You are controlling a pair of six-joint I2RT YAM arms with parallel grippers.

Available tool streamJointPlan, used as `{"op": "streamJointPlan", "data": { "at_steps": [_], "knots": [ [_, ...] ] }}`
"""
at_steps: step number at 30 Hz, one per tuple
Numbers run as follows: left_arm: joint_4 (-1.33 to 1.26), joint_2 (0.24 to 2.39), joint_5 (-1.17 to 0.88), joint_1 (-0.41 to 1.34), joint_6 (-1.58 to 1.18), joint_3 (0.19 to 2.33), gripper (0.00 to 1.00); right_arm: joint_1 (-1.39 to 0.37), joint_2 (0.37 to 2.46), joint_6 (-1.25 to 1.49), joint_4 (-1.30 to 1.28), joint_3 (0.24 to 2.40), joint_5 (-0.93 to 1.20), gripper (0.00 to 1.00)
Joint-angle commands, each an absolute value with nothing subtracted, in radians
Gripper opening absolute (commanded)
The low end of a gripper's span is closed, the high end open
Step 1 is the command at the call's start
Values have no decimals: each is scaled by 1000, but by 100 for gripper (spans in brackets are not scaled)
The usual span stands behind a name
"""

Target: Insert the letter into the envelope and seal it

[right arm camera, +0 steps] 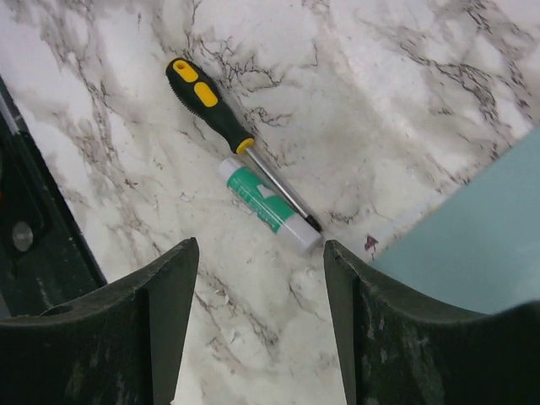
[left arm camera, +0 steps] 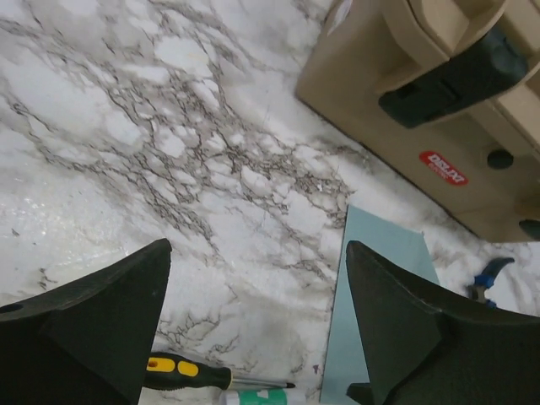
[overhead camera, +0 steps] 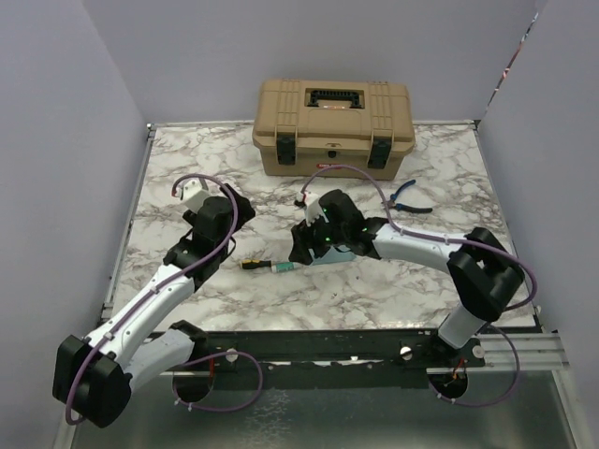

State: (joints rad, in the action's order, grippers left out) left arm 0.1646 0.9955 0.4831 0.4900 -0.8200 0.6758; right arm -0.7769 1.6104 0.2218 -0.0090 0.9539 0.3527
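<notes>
The glue stick's green body (overhead camera: 283,267) (right arm camera: 262,202) is next for my right gripper. My right gripper needs to go down and back, off the envelope's edge toward the screwdriver, and then onto that body.
The teal envelope (overhead camera: 337,254) lies flat on the marble table, mostly under my right gripper. It also shows at the right of the left wrist view (left arm camera: 380,278) and of the right wrist view (right arm camera: 481,245). The letter is not in view. My right gripper (overhead camera: 301,248) is open and empty, low over the envelope's left edge; bare marble shows between its fingertips (right arm camera: 260,249). My left gripper (overhead camera: 241,213) is open and empty, left of the envelope, over bare marble (left arm camera: 257,253).
A yellow-and-black screwdriver (overhead camera: 255,265) (right arm camera: 207,105) and a green-and-white glue stick (overhead camera: 284,268) (right arm camera: 266,205) lie left of the envelope. A tan toolbox (overhead camera: 332,126) (left arm camera: 439,110) stands at the back. Blue pliers (overhead camera: 407,196) lie in front of its right end. A dark rail (overhead camera: 309,341) runs along the near edge.
</notes>
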Motion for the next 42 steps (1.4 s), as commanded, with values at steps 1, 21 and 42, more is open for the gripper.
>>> {"op": "streamJointPlan", "data": {
  "at_steps": [1,21,42],
  "knots": [
    [174,921,633,485,-822,667,89,-822,1714,43,-48,1049,378,65],
    [176,887,627,456,-824,662,99,-982,1978,-284,-375,1290,125,58],
    [170,849,508,439,-777,677,99,-1000,1644,-276,-230,1101,102,13]
  ]
}}
